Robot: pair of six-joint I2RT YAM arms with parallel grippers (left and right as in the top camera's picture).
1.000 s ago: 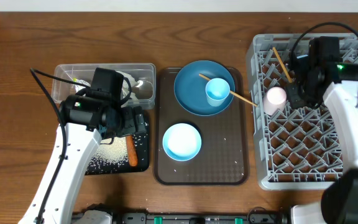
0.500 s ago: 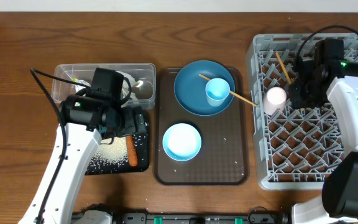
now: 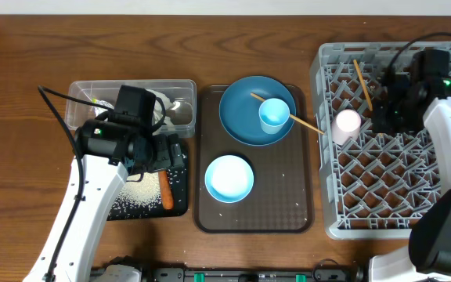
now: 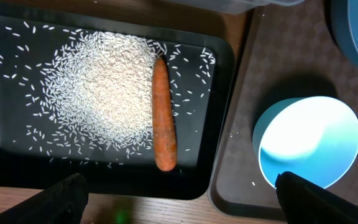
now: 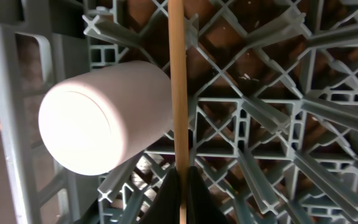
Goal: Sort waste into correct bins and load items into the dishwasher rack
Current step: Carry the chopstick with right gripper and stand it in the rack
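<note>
My right gripper holds the chopstick close to the pink cup [image 3: 347, 125], with open rack [image 3: 382, 180] beyond. It will lift, move away from the cup and open there next.
My left gripper [image 3: 160, 153] [image 4: 180, 200] hangs open over the black tray [image 3: 182, 208] [image 4: 224, 57], nothing between its fingers. In that tray lie loose rice [image 3: 135, 196] [image 4: 101, 93] and an orange carrot [image 3: 167, 190] [image 4: 163, 115]. My right gripper [image 3: 380, 112] [image 5: 182, 182] is shut on a wooden chopstick [image 3: 362, 82] [image 5: 178, 81] above the grey dishwasher rack [image 3: 382, 180] [image 5: 260, 112], beside the pink cup [image 3: 347, 125] [image 5: 101, 118] standing upside down in the rack. A second chopstick [image 3: 305, 123] rests across the blue plate [image 3: 241, 113], which carries the light blue cup [image 3: 273, 114]. The pale blue bowl [image 3: 229, 178] [image 4: 309, 140] sits below the plate.
Plate and bowl stand on a dark brown serving tray [image 3: 257, 221] [image 4: 235, 180] with a few rice grains on it. The clear tub [image 3: 188, 86] holding white tissue [image 3: 163, 100] sits behind the black tray, partly hidden by my left arm.
My right gripper has carried the chopstick a little to the right over the rack. The left arm has not moved.
</note>
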